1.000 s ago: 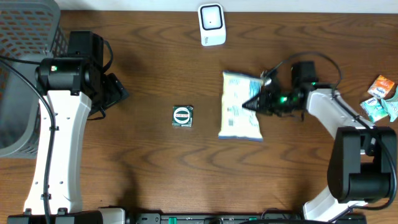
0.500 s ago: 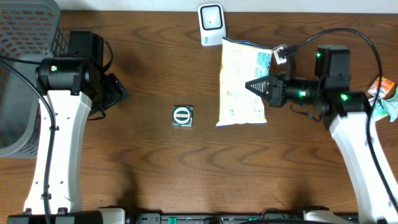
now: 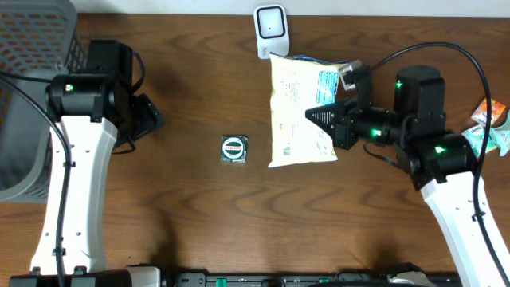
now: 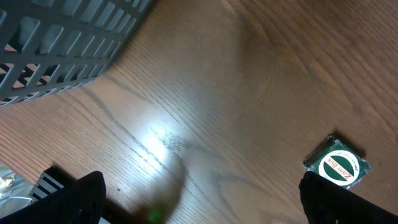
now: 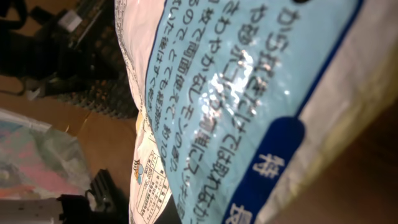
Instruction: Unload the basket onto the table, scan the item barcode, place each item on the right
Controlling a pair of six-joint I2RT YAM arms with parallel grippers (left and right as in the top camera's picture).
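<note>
The patch of bare wood below is clear. Next I need to turn my right gripper to point down and lower the bag (image 3: 296, 108) onto the wood to release the bag's edge.
A pale bag of cleaning wipes with a light-blue printed panel hangs above the table, just below and right of the white scanner (image 3: 272, 32). My right gripper (image 3: 320, 117) is shut on the bag's right edge. In the right wrist view the bag (image 5: 236, 106) fills the frame with blue and white print, and I cannot make out a barcode. My left gripper (image 3: 149, 116) stands open at the left over bare wood, its dark fingertips (image 4: 84, 198) wide apart.
A small square packet with a round label (image 3: 234, 149) (image 4: 336, 165) lies mid-table. A grey mesh basket (image 3: 32, 96) (image 4: 62, 37) stands at the far left. Several small snack packs (image 3: 488, 127) sit at the right edge.
My right arm has lifted the bag of cleaning wipes off the table and carried it up and left, close to the scanner. The left arm has not moved.
</note>
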